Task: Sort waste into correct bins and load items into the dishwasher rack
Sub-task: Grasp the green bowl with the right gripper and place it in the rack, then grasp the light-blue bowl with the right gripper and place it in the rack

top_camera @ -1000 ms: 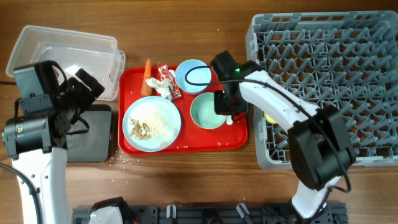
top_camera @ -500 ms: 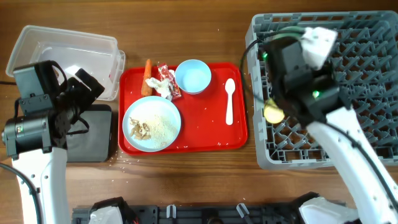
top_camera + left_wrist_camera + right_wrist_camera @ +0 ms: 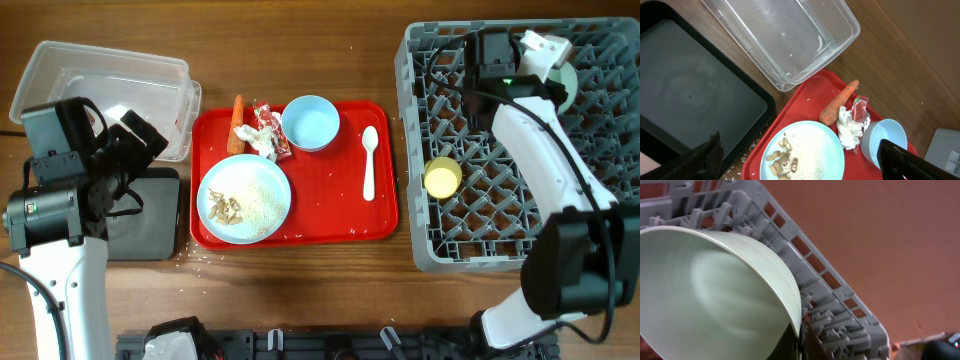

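Observation:
Next, my right gripper draws the bowl to the left in the overhead view along the rack's far part and releases it, since the bowl's already tilted on edge.
My right gripper is shut on the rim of the pale green bowl, tilted on edge over the far part of the grey dishwasher rack. In the right wrist view the bowl fills the left side, against the rack's pegs. The yellow-green cup lies in the rack. On the red tray are the blue bowl, the blue plate with crumbs, the white spoon, the carrot, the wrapper and the tissue. My left gripper is open and empty above the black tray.
The clear tub stands at the far left, with the black tray in front of it. The left wrist view shows the tub, the black tray, the carrot and the blue bowl. Rice grains lie on the wood beside the red tray.
My right gripper has lifted the green bowl off the red tray and carried it right and back, over the rack. The left arm has not moved.

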You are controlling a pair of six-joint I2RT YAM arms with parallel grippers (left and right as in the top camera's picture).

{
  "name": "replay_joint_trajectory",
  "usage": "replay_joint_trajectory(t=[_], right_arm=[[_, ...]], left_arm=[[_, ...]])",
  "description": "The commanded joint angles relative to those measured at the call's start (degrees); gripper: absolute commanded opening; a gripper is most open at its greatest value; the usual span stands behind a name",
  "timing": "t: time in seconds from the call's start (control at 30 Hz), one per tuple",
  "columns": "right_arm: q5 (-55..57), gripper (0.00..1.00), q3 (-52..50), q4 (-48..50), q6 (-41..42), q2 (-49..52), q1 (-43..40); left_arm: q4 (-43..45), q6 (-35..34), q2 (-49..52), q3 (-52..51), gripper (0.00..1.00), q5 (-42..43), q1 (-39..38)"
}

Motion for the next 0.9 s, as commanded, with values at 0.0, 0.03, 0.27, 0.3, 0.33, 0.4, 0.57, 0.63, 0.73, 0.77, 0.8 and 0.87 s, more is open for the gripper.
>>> replay_joint_trajectory(t=[0.0, 0.03, 0.27, 0.3, 0.33, 0.4, 0.57, 0.63, 0.73, 0.77, 0.8, 0.87], right_arm=[[1.7, 0.04, -0.2, 3.0, -7.2, 4.2, 0.8], [1.7, 0.04, -0.2, 3.5, -8.5, 5.2, 1.1], [-7.2, 0.05, -0.2, 0.3, -9.0, 6.2, 4.8], [-8.1, 0.05, -0.2, -0.8, -9.0, 6.2, 5.5], [-8.7, 0.06, -0.2, -2.2, -8.8, 6.2, 6.2], [-9.6, 0.24, 0.0, -5.1, -7.4, 6.0, 7.8], [-22.4, 0.66, 5.5, -12.5, -4.9, 1.6, 12.0], [-28.6, 0.66, 9.4, -14.5, -5.3, -0.9, 14.8], [-48.2, 0.65, 12.6, -11.5, -6.8, -3.9, 20.0], [-55.2, 0.65, 12.5, -9.4, -6.6, -4.0, 21.6], [-61.9, 0.65, 12.2, -6.8, -5.1, -3.7, 22.9], [-67.0, 0.63, 11.0, -3.1, 3.0, -1.2, 25.2]], left_arm=[[0.0, -0.8, 0.1, 1.0, 1.0, -0.3, 0.3], [0.0, -0.8, 0.1, 1.0, 1.0, -0.3, 0.3], [0.0, -0.8, 0.1, 1.0, 1.0, -0.3, 0.3], [0.0, -0.8, 0.1, 1.0, 1.0, -0.3, 0.3], [0.0, -0.8, 0.1, 1.0, 1.0, -0.3, 0.3], [0.0, -0.8, 0.1, 1.0, 1.0, -0.3, 0.3], [0.0, -0.8, 0.1, 1.0, 1.0, -0.3, 0.3], [0.0, -0.8, 0.1, 1.0, 1.0, -0.3, 0.3], [0.0, -0.8, 0.1, 1.0, 1.0, -0.3, 0.3], [0.0, -0.8, 0.1, 1.0, 1.0, -0.3, 0.3], [0.0, -0.8, 0.1, 1.0, 1.0, -0.3, 0.3], [0.0, -0.8, 0.1, 1.0, 1.0, -0.3, 0.3]])
